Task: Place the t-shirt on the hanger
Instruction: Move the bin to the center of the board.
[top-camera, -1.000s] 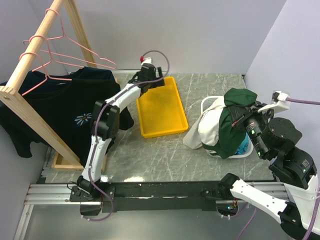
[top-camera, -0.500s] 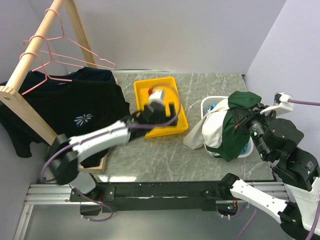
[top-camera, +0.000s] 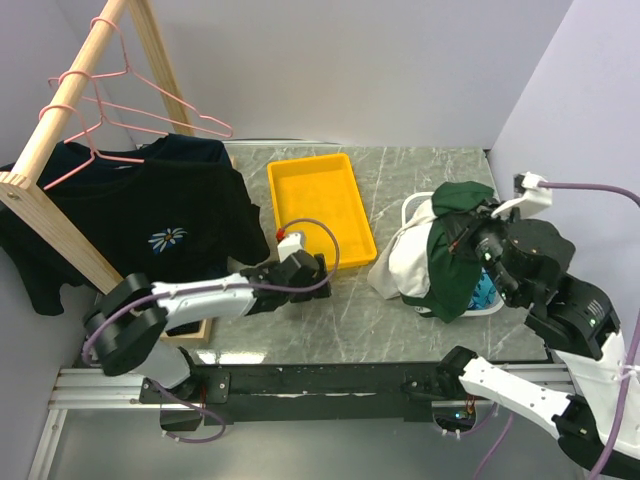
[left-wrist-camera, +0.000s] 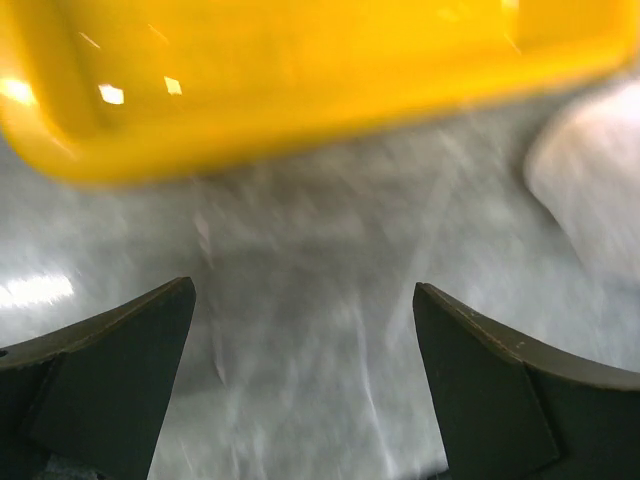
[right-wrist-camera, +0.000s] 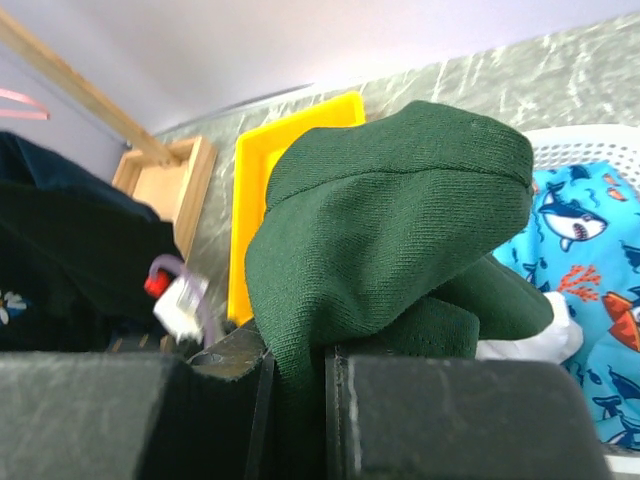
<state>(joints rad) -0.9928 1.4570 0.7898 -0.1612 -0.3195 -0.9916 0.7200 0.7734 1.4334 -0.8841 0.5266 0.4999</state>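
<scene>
Next, my right gripper carries the t-shirt's green fold to the left in the top view, off the basket (top-camera: 415, 210) and over the table, where the t-shirt has room.
The dark green and white t-shirt (top-camera: 440, 255) hangs from my right gripper (top-camera: 468, 232), which is shut on a fold of its green cloth (right-wrist-camera: 380, 230) and holds it up over the white basket (top-camera: 415, 210). Its white part droops to the table on the left. The pink wire hanger (top-camera: 120, 105) hangs on the wooden rail at the far left. My left gripper (top-camera: 308, 270) is open and empty, low over the grey table just in front of the yellow tray; the left wrist view shows its two dark fingers (left-wrist-camera: 110, 370) wide apart.
A yellow tray (top-camera: 318, 210) lies mid-table. A black t-shirt with a daisy print (top-camera: 150, 225) hangs on the wooden rack (top-camera: 60, 120) at the left. A blue patterned cloth (right-wrist-camera: 590, 260) lies in the basket. Walls close in behind and on the right.
My left arm swung down from the tray's far end to the table in front of the tray. My right gripper moved the t-shirt slightly left and towards the middle.
</scene>
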